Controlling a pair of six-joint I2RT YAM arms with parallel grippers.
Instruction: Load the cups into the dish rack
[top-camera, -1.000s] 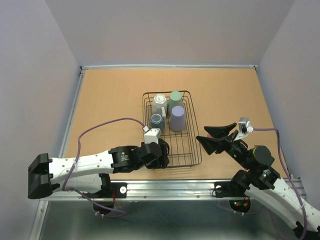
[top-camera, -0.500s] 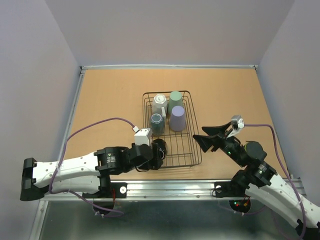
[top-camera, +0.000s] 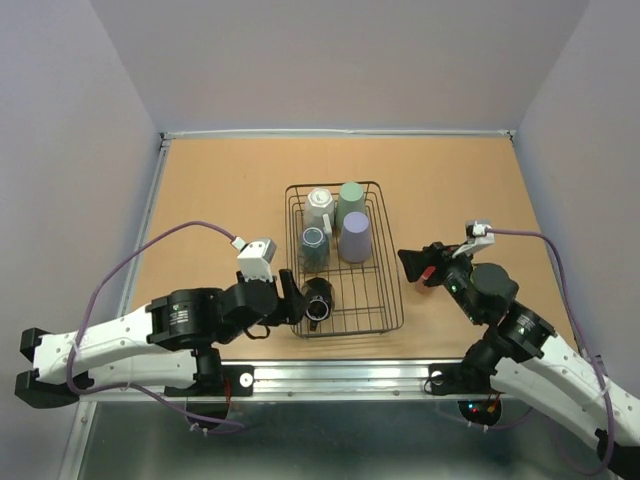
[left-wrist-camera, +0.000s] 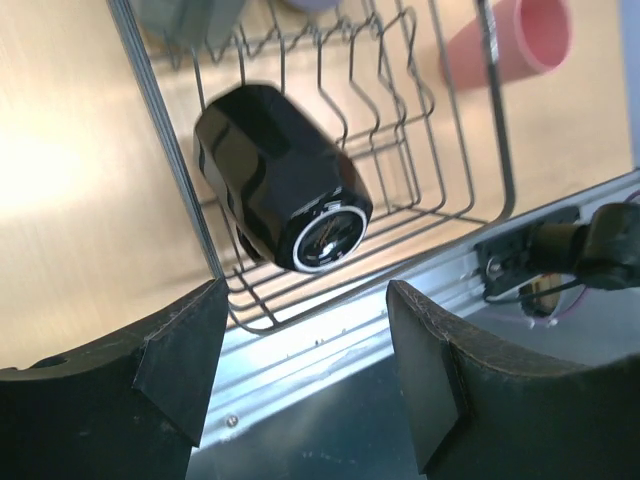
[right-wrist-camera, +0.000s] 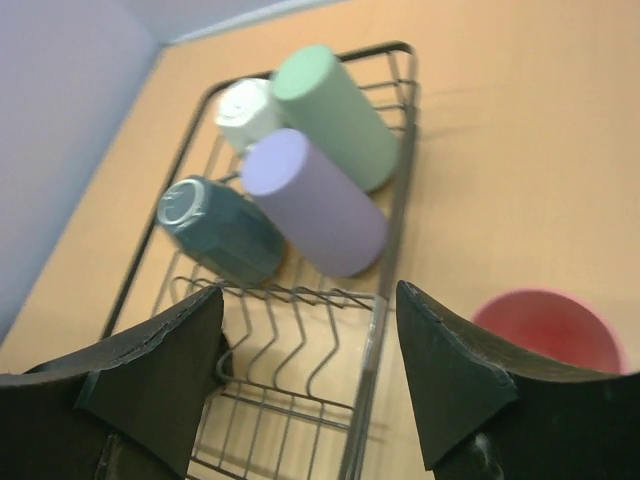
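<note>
The tumbler's opening lets one finger inside, so my right gripper should next go down toward the right in its wrist view onto the red-pink tumbler's rack-side rim (top-camera: 423, 279) (right-wrist-camera: 483, 316).
The dish rack (top-camera: 333, 185) holds a white mug (top-camera: 320, 205), a green tumbler (top-camera: 350, 200), a grey mug (top-camera: 315, 245) and a lavender tumbler (top-camera: 355, 238). A black mug (top-camera: 318, 298) lies on its side in the rack's near left corner. My left gripper (top-camera: 287, 297) stands open just left of it, holding nothing; in the left wrist view the black mug (left-wrist-camera: 275, 175) lies beyond the open left gripper (left-wrist-camera: 305, 310). The red-pink tumbler (right-wrist-camera: 545, 325) stands on the table right of the rack. My right gripper (top-camera: 420, 262) hovers open over it and half hides it.
The rack's right rim wire (right-wrist-camera: 405, 140) runs between the lavender tumbler (right-wrist-camera: 315, 200) and the red-pink one. A metal rail (top-camera: 330, 375) edges the table near the arm bases. Grey walls enclose the wooden table (top-camera: 220, 200) on three sides.
My left gripper has drawn back to the left, off the black mug, which now lies uncovered in the rack. My right gripper has turned and drawn in over the red-pink tumbler.
</note>
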